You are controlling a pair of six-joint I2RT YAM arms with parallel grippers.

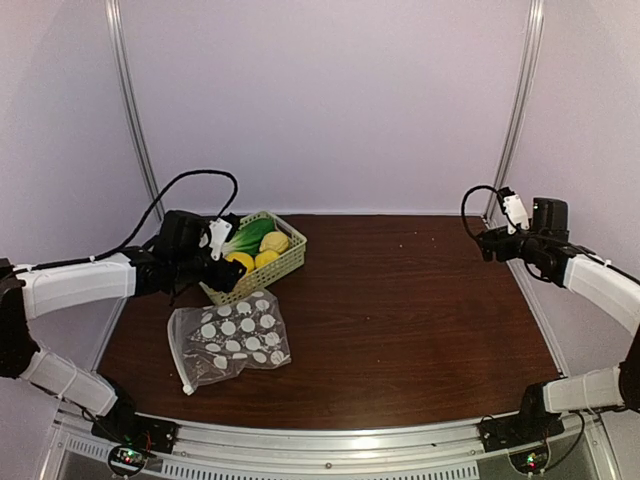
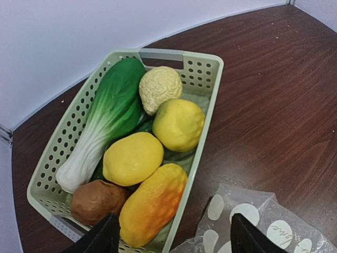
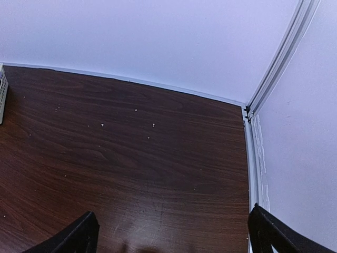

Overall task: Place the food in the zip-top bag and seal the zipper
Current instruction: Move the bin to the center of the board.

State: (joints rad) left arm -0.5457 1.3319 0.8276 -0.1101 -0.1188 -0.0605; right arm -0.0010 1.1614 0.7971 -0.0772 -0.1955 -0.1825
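Next, my left gripper will move outward, then down astride the basket's far rim [image 2: 55, 141], clear of food, since that thin edge lies outward of the gripper and below it.
The pale green basket [image 2: 209, 100] holds the food: a green leafy vegetable [image 2: 108, 118], a cream knobbly piece [image 2: 160, 87], two yellow lemons [image 2: 178, 124] [image 2: 132, 158], an orange-yellow piece [image 2: 152, 203] and a brown round piece [image 2: 96, 200]. The basket also shows in the top view [image 1: 290, 262]. The dotted clear bag [image 1: 230, 341] lies flat in front of the basket; its corner shows in the left wrist view [image 2: 247, 221]. My left gripper [image 2: 171, 237] is open and empty, above the basket's near corner. My right gripper [image 3: 171, 234] is open and empty over bare table at the far right.
Pale walls close the table at the back and sides. A metal rail [image 3: 279, 58] runs up the right corner. The basket's edge [image 3: 2, 95] just shows at the left of the right wrist view. Black cables [image 1: 190, 185] loop behind the left arm.
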